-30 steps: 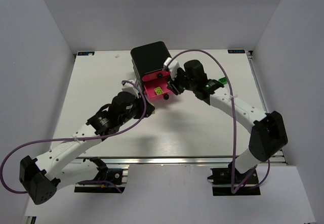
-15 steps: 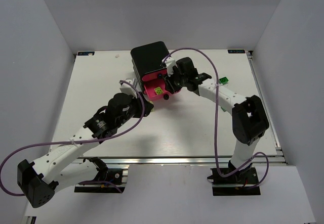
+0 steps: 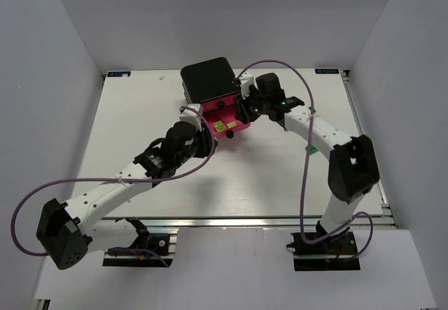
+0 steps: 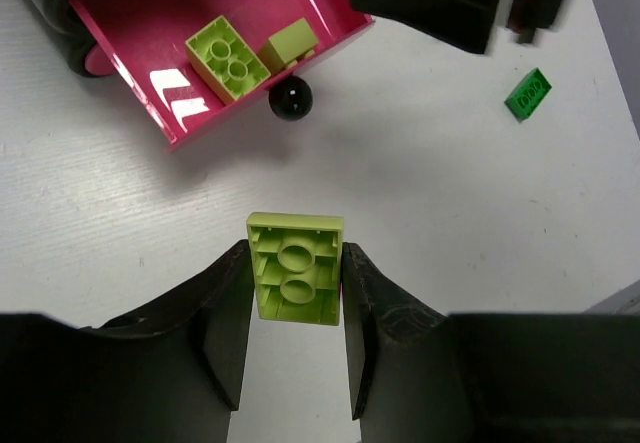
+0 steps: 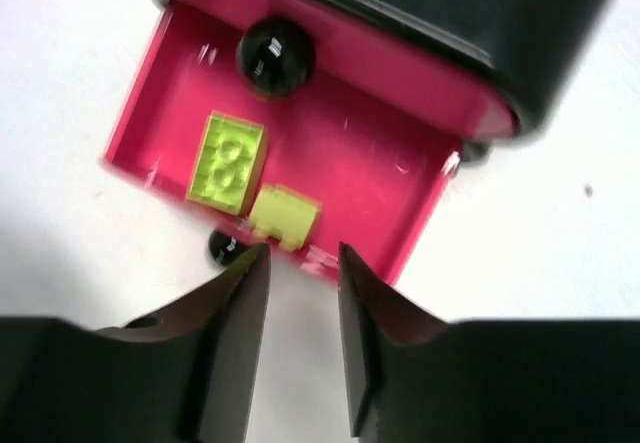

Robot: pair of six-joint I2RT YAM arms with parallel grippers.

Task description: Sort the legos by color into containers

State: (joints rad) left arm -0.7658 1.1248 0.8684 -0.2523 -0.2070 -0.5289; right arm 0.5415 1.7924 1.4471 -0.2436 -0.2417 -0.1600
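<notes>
The bare bottom of the pink drawer lies outward, toward the right in the top view, so the robot should next swing its left gripper outward over that bottom, beside matching legos, and release.
My left gripper (image 4: 295, 253) is shut on a pale yellow-green lego (image 4: 295, 281) and holds it above the table, just short of the open pink drawer (image 4: 130, 23). That drawer holds two more yellow-green legos (image 4: 228, 57) (image 4: 290, 43); its black knob (image 4: 290, 98) faces me. My right gripper (image 5: 303, 263) is open and empty, hovering over the drawer's front edge (image 5: 370, 163). From above, the left gripper (image 3: 205, 140) and right gripper (image 3: 241, 110) flank the drawer (image 3: 224, 122). A green lego (image 4: 527, 94) lies on the table to the right.
The black cabinet (image 3: 208, 79) stands at the back middle of the table. A shut pink drawer with its knob (image 5: 275, 53) sits above the open one. The right arm (image 3: 322, 138) curves along the right side. White walls enclose the table.
My left gripper has moved slightly to the back, toward the open drawer, with the yellow-green lego in it. My right gripper has shifted slightly right at the drawer's front.
</notes>
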